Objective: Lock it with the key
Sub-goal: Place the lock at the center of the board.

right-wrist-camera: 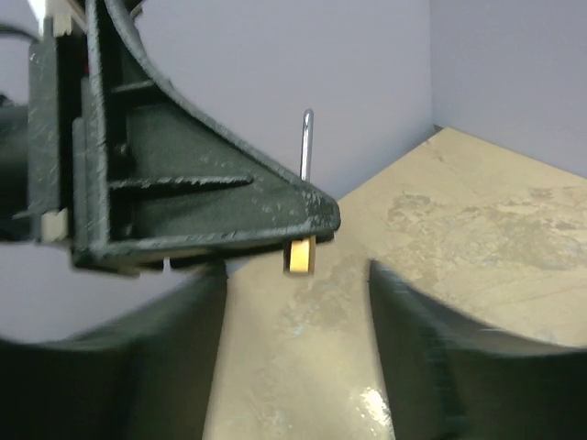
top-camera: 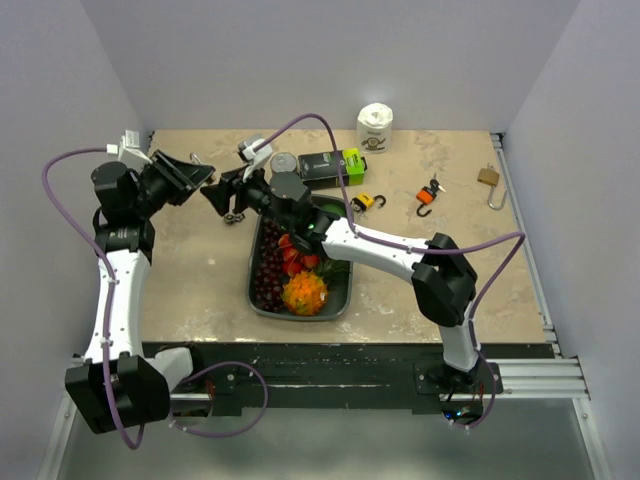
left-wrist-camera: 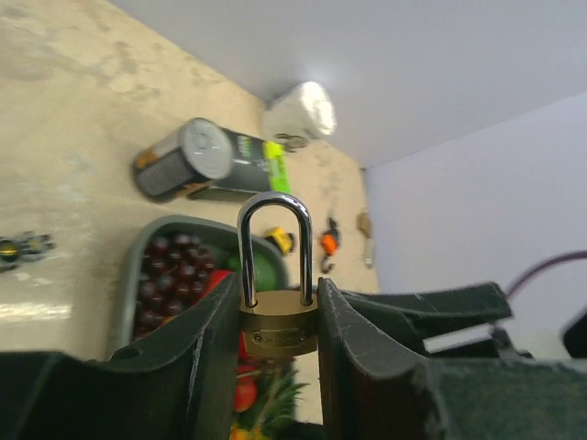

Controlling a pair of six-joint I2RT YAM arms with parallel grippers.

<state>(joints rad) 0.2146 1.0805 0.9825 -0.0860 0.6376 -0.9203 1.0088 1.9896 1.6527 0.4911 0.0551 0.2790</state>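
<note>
I will next turn my left gripper fingers-down and lower the brass padlock onto the bare tabletop beside the key to let go of it, because the padlock's shackle is already closed.
A brass padlock [left-wrist-camera: 278, 321] with a closed silver shackle stands upright between the fingers of my left gripper [left-wrist-camera: 278, 302], which is shut on its body. In the top view the left gripper [top-camera: 203, 176] is raised over the table's back left. My right gripper [top-camera: 216, 193] meets it tip to tip. In the right wrist view the right gripper [right-wrist-camera: 295, 284] is open with nothing between its fingers, and the padlock [right-wrist-camera: 300, 256] peeks out just beyond them, under the left finger. A small metal thing that looks like the key [top-camera: 235, 216] lies on the table below both grippers, left of the tray.
A grey tray [top-camera: 258, 290] of fruit sits mid-table under the right arm. Behind it are a can [top-camera: 285, 163], a black and green box [top-camera: 330, 163] and a white roll [top-camera: 375, 125]. Yellow [top-camera: 362, 202], orange [top-camera: 428, 195] and brass [top-camera: 489, 180] padlocks lie at the right.
</note>
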